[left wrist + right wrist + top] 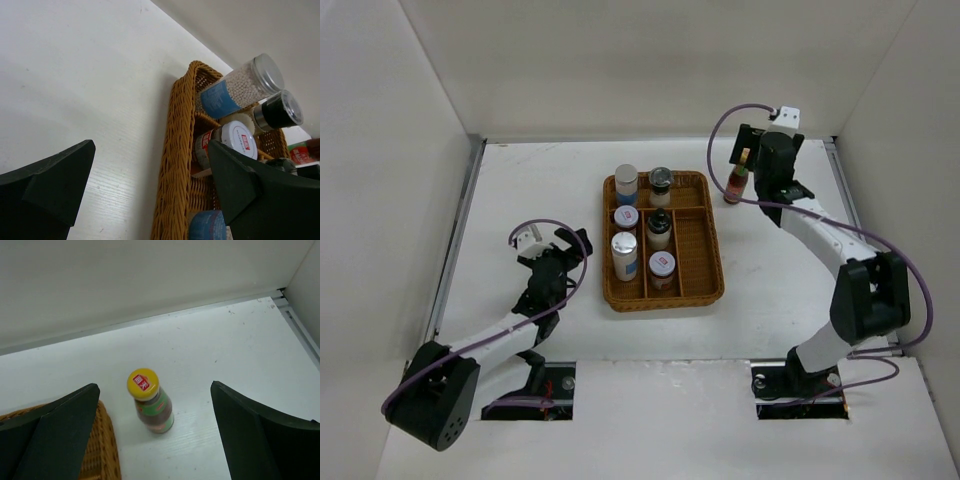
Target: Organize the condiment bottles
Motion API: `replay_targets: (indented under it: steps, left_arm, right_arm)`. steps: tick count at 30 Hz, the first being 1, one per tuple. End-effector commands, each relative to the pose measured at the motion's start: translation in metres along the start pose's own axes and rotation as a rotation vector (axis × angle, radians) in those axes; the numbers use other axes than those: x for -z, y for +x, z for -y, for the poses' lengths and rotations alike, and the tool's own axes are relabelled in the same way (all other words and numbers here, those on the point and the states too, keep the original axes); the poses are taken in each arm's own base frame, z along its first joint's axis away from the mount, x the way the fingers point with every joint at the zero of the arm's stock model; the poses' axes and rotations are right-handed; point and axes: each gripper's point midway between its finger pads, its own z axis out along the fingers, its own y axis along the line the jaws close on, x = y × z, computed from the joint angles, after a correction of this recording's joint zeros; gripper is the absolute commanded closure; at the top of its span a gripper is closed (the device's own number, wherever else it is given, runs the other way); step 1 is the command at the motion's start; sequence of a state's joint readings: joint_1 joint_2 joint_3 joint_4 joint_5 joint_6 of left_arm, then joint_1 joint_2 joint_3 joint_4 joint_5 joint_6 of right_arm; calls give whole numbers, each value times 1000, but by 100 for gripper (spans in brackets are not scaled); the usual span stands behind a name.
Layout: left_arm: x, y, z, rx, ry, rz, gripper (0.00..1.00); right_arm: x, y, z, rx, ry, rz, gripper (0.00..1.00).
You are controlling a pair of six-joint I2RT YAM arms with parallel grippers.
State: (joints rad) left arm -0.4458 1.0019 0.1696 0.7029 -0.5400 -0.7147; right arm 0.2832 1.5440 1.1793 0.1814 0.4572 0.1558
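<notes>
The yellow-capped sauce bottle is still outside the tray. I should move my right gripper toward the tray next and lower its open fingers around the bottle.
A slim dark-red sauce bottle with a yellow cap (737,178) (152,402) stands upright on the table just right of the wicker tray's far right corner. My right gripper (765,165) (153,388) hovers above it, open, its fingers well apart on either side and not touching it. Several condiment bottles stand in the tray, among them a white silver-capped jar (626,183) (240,87), a black-capped bottle (659,228) and a white-lidded shaker (662,268). My left gripper (560,248) (150,145) is open and empty, low over the table left of the tray.
The brown wicker divided tray (710,250) (182,165) sits mid-table. White walls enclose the table on the left, back and right; a metal rail (150,317) runs along the back wall's foot close behind the sauce bottle.
</notes>
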Motion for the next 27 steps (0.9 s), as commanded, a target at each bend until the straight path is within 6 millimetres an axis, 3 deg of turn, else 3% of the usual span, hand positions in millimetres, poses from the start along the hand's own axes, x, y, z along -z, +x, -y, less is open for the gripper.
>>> replay_targets:
  steps: [1, 7, 11, 16, 19, 22, 27]
  left_arm:
    - [-4, -4, 12, 27, 31, 8, 2]
    - [-5, -4, 12, 27, 34, 6, 2]
    - [-5, -5, 11, 27, 30, 9, 2]
    - [-7, -1, 12, 22, 31, -4, 2]
    - [-8, 2, 12, 18, 30, -10, 2]
    - [-7, 2, 15, 20, 42, -15, 2]
    - [-7, 2, 16, 23, 48, -15, 2]
  right_arm:
    - [-16, -15, -13, 18, -70, 11, 0]
    - [-48, 26, -15, 48, -58, -51, 0]
    - [-61, 38, -19, 60, -59, -47, 9]
    - [-71, 37, -22, 53, -60, 17, 35]
    - [-76, 36, -22, 46, -48, 43, 37]
    - [-80, 36, -21, 51, -36, 46, 51]
    - [-65, 12, -22, 35, -35, 94, 58]
